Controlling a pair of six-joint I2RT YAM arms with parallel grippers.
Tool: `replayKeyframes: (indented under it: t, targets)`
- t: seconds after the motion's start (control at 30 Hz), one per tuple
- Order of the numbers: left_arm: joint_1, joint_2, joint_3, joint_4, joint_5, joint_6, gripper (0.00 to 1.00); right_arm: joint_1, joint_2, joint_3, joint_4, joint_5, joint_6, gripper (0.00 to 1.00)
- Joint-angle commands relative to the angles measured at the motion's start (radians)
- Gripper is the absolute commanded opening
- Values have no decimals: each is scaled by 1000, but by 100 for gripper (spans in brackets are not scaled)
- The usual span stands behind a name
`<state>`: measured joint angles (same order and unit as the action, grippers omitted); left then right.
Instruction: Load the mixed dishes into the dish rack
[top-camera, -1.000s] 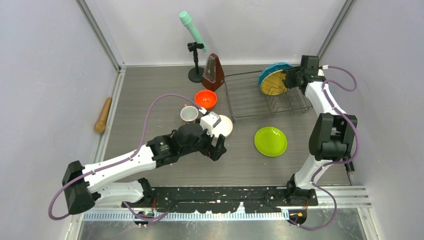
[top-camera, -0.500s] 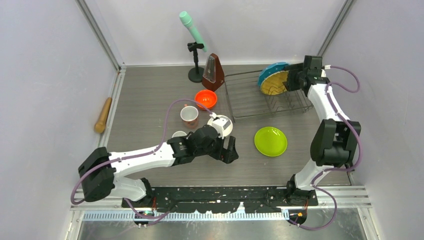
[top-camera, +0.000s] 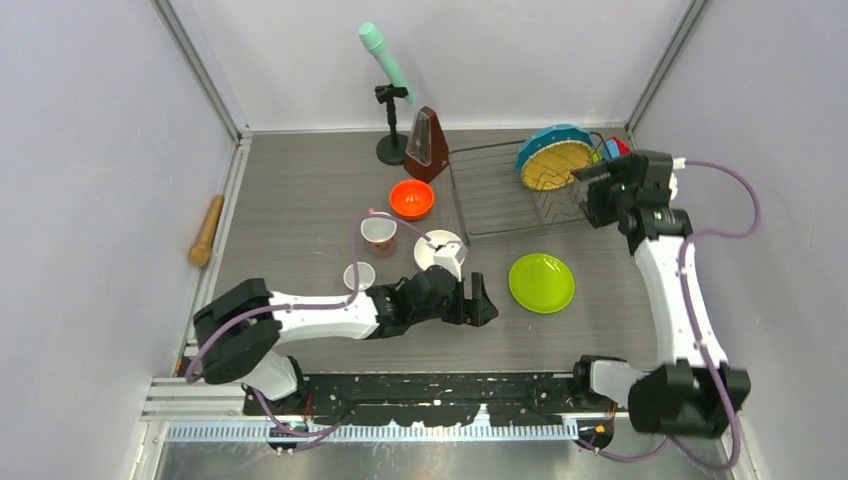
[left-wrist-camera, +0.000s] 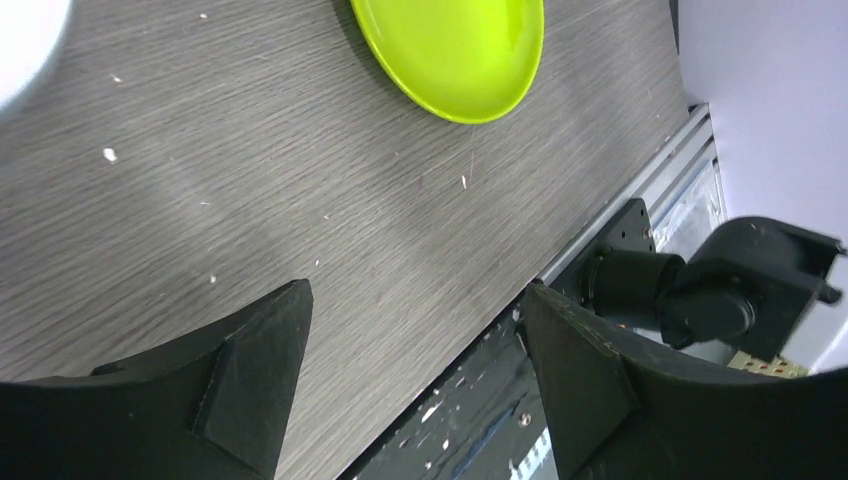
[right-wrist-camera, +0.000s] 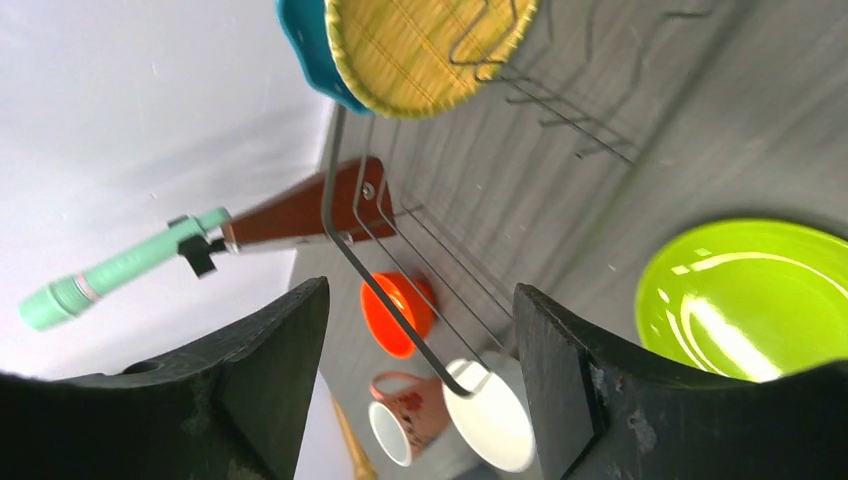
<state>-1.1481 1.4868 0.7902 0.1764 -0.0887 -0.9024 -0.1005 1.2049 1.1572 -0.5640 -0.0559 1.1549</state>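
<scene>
I should next move my right gripper back from the rack and down onto the lime-green plate's clear rim part farthest from my left gripper.
The teal plate (top-camera: 553, 158) stands on edge in the back right of the dish rack (top-camera: 490, 205); a yellow plate stands in front of it. The lime-green plate (top-camera: 541, 282) lies flat in front of the rack. The white bowl (top-camera: 438, 250), orange bowl (top-camera: 411, 198), pinkish mug (top-camera: 379, 232) and small grey-white mug (top-camera: 359, 276) stand on the table left of the rack. My left gripper (top-camera: 487, 303) is open and empty, low over the table just left of the lime-green plate (left-wrist-camera: 450, 50). My right gripper (top-camera: 592, 195) is open and empty, right of the rack.
A brown metronome (top-camera: 428, 145) and a mint-green microphone on a black stand (top-camera: 385, 60) are behind the rack's left end. A wooden pestle (top-camera: 206, 230) lies by the left wall. Red and blue pieces (top-camera: 612, 148) sit at the rack's back right corner.
My left arm has swept right, from over the white bowl toward the lime-green plate. My right gripper has drawn back from the teal plate, which stays standing in the rack.
</scene>
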Motion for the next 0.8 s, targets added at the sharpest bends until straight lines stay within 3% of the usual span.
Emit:
replayKeyframes:
  t: [0.0, 0.23, 0.4, 0.57, 0.77]
  targets:
    - [-29, 85, 4, 172, -84, -121, 78, -1, -178, -109, -82, -1, -169, 73]
    - [-52, 210, 21, 286, -140, -239, 76, -1, -349, -273, -242, -67, -233, 73]
    - [-58, 244, 42, 290, -157, -237, 76, -1, -390, -389, -311, 23, -242, 70]
    - [-67, 201, 32, 252, -194, -204, 75, -1, -397, -480, -226, 200, -193, 69]
    - [-73, 128, 25, 153, -241, -164, 76, -1, -266, -561, -73, 203, -218, 72]
